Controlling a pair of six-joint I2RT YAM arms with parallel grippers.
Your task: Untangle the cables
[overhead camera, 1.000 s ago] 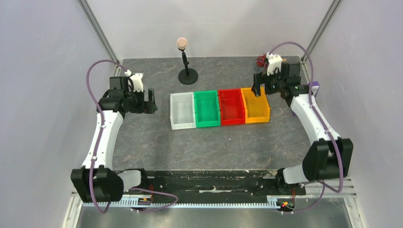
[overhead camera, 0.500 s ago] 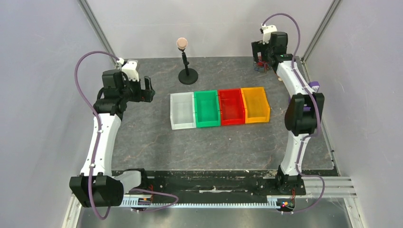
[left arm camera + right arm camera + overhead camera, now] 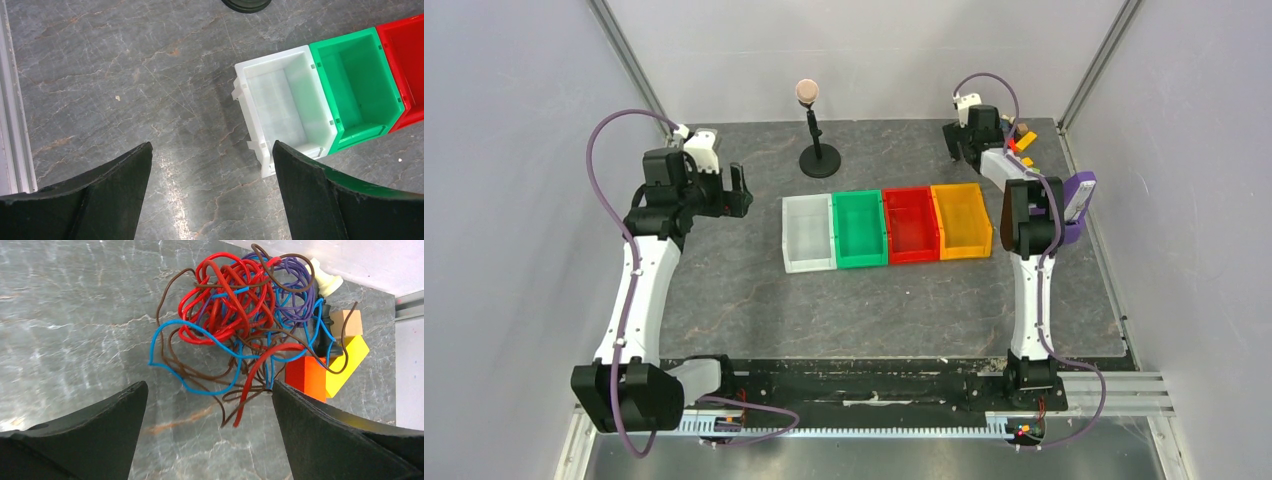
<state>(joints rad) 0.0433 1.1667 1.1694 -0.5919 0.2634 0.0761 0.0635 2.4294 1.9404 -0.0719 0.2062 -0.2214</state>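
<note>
The tangle's near loose ends show between the open fingers in the wrist view, so I will ease my right gripper onto them and close its fingers.
The cables lie in one loose tangle of red, blue, brown and purple wires on the grey table at the back right. My right gripper is open, its jaws wide apart around the tangle's near loose ends. In the top view the right gripper reaches to the back right corner and covers the tangle. My left gripper is open and empty above bare table, left of the white bin. It also shows in the top view.
Four bins stand in a row mid-table: white, green, red, orange. A black stand with a pink ball is behind them. An orange block, a yellow block, a tan cube and a white piece touch the tangle.
The right arm has stretched to the back right corner and its gripper has come down before the tangle. The left arm has barely moved.
</note>
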